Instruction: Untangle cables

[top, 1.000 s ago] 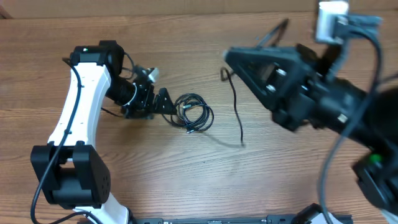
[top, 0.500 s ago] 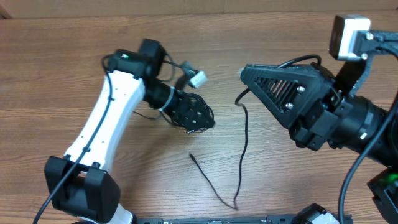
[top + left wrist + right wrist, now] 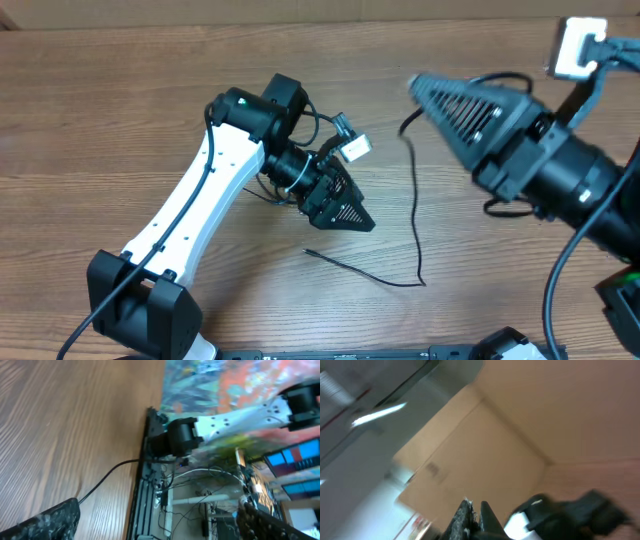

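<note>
The cable below my right gripper hangs beyond my left gripper's open fingers. My left gripper should tilt up and toward the right in the overhead view next, onto that cable.
One thin black cable hangs from my right gripper, runs down the table and bends left to a free end near the front. My right gripper is raised at the upper right, and its fingers are pressed together in the right wrist view. My left gripper is low over the table's middle, where the small cable coil lay. The coil is hidden under it. In the left wrist view the left fingers are wide apart with nothing between them. A thin black cord lies on the wood there.
The wooden table stretches left and back. Its front edge carries a black rail, also visible along the bottom of the overhead view. The white left arm lies diagonally across the left half. Cardboard fills part of the right wrist view, with the room showing at left.
My left gripper has moved right and forward over the coil's place. My right gripper has shifted right and back, dragging the long cable, whose lower bend now lies farther right.
</note>
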Robot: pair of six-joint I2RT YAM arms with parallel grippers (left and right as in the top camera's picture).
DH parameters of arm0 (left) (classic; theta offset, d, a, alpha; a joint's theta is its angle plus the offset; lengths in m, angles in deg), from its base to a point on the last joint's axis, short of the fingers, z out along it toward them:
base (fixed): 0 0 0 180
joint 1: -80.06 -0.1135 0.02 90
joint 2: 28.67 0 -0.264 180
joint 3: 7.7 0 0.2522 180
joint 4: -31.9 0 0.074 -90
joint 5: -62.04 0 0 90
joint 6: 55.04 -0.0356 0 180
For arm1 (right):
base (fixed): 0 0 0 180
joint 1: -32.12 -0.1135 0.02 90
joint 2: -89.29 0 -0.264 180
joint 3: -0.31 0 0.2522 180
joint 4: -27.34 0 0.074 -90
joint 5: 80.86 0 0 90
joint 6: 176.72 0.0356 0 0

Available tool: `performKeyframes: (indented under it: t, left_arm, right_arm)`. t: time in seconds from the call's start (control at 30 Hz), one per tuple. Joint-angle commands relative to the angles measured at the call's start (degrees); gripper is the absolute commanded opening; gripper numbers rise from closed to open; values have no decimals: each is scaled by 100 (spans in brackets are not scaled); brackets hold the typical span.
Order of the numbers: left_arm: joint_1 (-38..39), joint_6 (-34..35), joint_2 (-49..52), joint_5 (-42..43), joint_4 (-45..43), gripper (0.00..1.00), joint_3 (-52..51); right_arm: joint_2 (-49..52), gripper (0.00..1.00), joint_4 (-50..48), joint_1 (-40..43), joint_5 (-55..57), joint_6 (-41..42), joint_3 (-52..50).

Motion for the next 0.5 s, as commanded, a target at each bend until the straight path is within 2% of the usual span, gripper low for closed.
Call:
performKeyframes:
  t: [0.0, 0.13, 0.27, 0.4, 0.47]
  left_arm:
    - [31, -778, -76, 756, -61, 100, 90]
    - [33, -841, -76, 1427, -645, 100, 90]
    - [33, -800, -76, 1797, -1388, 100, 90]
    - [33, -726, -76, 2240, -1742, 100, 90]
    - [33, -723, -76, 2363, -1851, 93, 90]
  right_arm:
    - [35, 4, 162, 352, 369, 94, 20]
    - [243, 4, 385, 417, 295, 498, 17]
    - [542, 4, 229, 420, -369, 935, 17]
    - [826, 4, -11, 420, -820, 1574, 17]
    - [896, 4, -83, 420, -866, 1700, 17]
